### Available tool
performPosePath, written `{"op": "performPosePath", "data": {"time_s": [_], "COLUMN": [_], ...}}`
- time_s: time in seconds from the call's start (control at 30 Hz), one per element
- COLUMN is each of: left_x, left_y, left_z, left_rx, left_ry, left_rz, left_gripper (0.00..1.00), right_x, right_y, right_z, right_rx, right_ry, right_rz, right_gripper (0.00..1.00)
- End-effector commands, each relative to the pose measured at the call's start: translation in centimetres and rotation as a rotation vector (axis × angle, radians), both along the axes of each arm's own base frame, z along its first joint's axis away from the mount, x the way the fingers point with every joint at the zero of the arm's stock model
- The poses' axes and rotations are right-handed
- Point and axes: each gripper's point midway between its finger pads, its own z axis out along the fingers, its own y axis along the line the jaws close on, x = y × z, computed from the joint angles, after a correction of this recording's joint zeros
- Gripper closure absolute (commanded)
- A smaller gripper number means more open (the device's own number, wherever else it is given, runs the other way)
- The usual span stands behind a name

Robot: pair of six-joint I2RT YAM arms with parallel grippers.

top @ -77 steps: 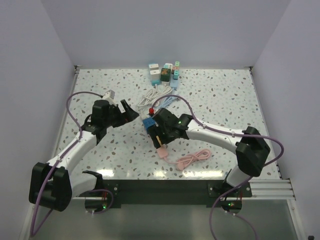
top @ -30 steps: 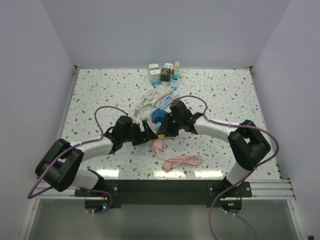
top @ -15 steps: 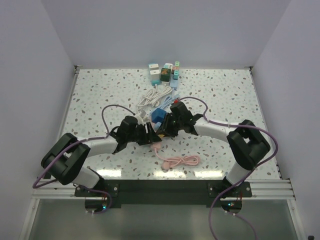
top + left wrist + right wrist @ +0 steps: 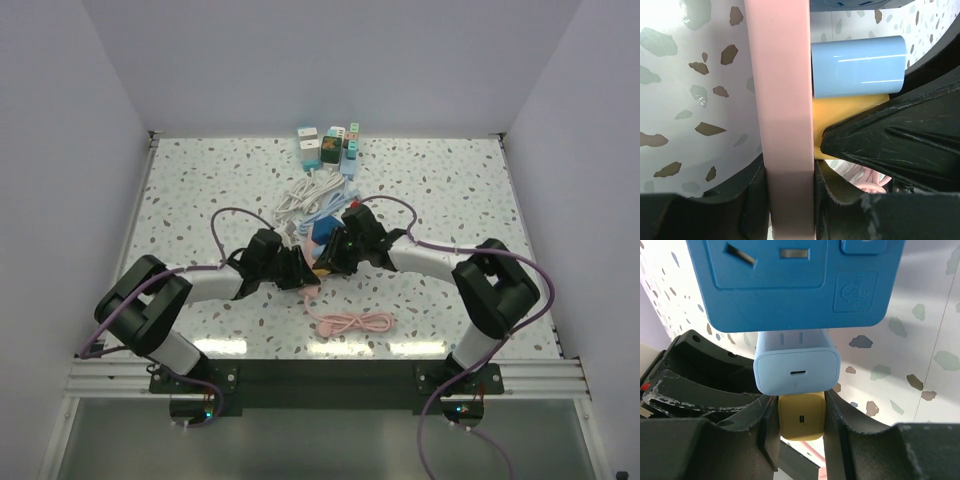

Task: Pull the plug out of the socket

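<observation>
The yellow plug should come off the pink slab next, pulled by my right gripper. It should then go outward toward the right in the top view, where the tabletop lies bare (image 4: 428, 292).
The yellow plug (image 4: 801, 416) sits between my right gripper's (image 4: 800, 427) fingers, which are shut on its sides. A light blue plug (image 4: 797, 367) lies just above it, under the blue socket (image 4: 795, 280). In the left wrist view a pink slab (image 4: 787, 100) stands edge-on, and my left gripper (image 4: 789, 200) is shut on it. The yellow plug (image 4: 845, 112) and light blue plug (image 4: 857, 65) butt against that slab's right side. From above, both grippers (image 4: 303, 272) (image 4: 322, 264) meet mid-table below the blue socket (image 4: 322, 232). How the plugs join the slab is hidden.
A pink cable (image 4: 352, 322) coils on the table just in front of the grippers. White cables (image 4: 295, 203) lie behind them. Several small adapters (image 4: 328, 146) stand in a group at the far edge. White walls close in three sides.
My left arm has slid right toward the right gripper, and its jaws have closed onto the pink slab. The right gripper has closed on the yellow plug, turned and moved a little to the right.
</observation>
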Motion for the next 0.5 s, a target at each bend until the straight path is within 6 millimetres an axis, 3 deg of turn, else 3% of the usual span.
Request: {"op": "performPosePath", "data": {"time_s": [0.0,0.2,0.23,0.33,0.47], "left_x": [1.5,2.5,3.0,3.4,3.8], "left_y": [0.6,2.3,2.5,3.0,3.4], "left_z": [0.2,-0.9,-1.1,-1.8,-2.3], "left_rx": [0.074,0.162,0.174,0.176,0.164], "left_ry": [-0.077,-0.049,-0.048,-0.026,-0.016], "left_rz": [0.015,0.115,0.135,0.166,0.183], "left_gripper": [1.00,1.00,1.00,1.00,1.00], "right_x": [1.2,1.6,1.8,1.8,0.6], "right_y": [1.4,0.1,0.0,-1.3,-2.4], "right_z": [3.7,4.5,6.1,6.9,7.8], "right_rx": [0.093,0.086,0.122,0.146,0.169], "right_ry": [-0.098,-0.136,-0.172,-0.225,-0.244], "right_rz": [0.001,-0.081,-0.101,-0.165,-0.161], "right_gripper": [1.00,1.00,1.00,1.00,1.00]}}
